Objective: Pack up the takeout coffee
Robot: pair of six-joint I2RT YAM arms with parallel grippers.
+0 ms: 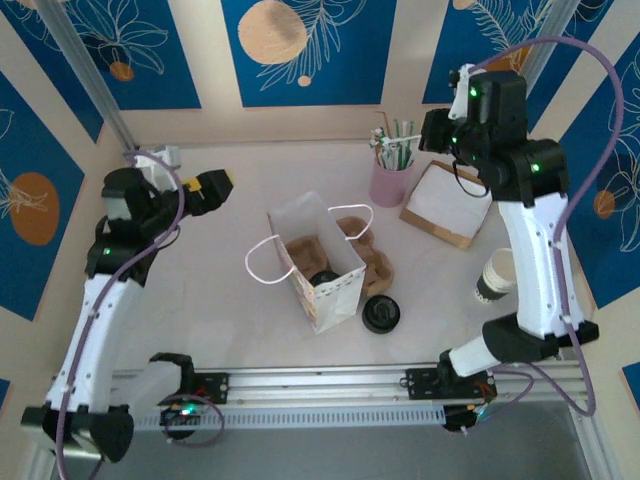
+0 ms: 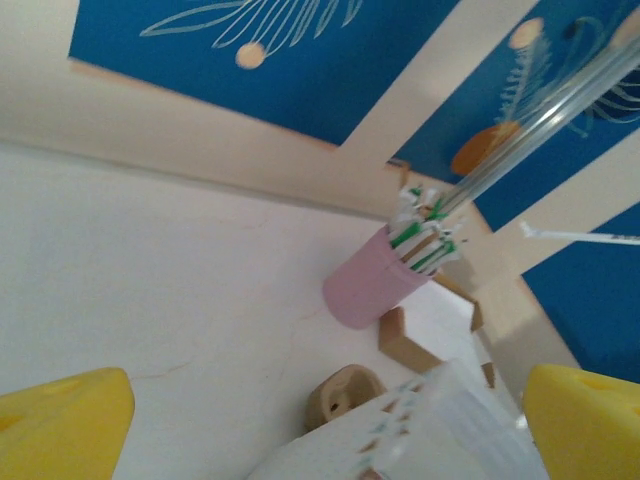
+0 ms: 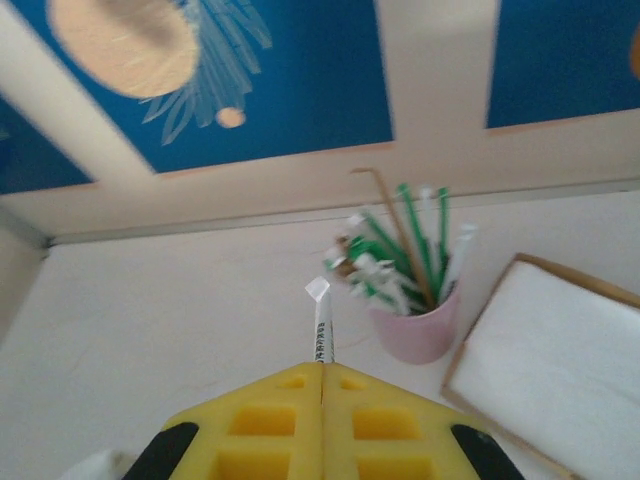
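I will next carry my right gripper back toward my base and over the bag's open top, with my fingers tilting down, to release the straw inside, because the bag is open.
The takeout coffee, a white paper cup with a dark band at its base, stands upright at the right of the table, beside the right arm's lower link. The white paper bag stands open mid-table. My right gripper hangs above the back of the table near the pink cup of straws, shut on a thin wrapped straw that sticks out past its tips. My left gripper is open and holds nothing, with yellow fingers at the view's lower corners and the bag below it.
A black lid lies to the right of the bag. A brown cardboard carrier sits against the bag's right side. A napkin box stands right of the pink cup. Something dark and round lies inside the bag.
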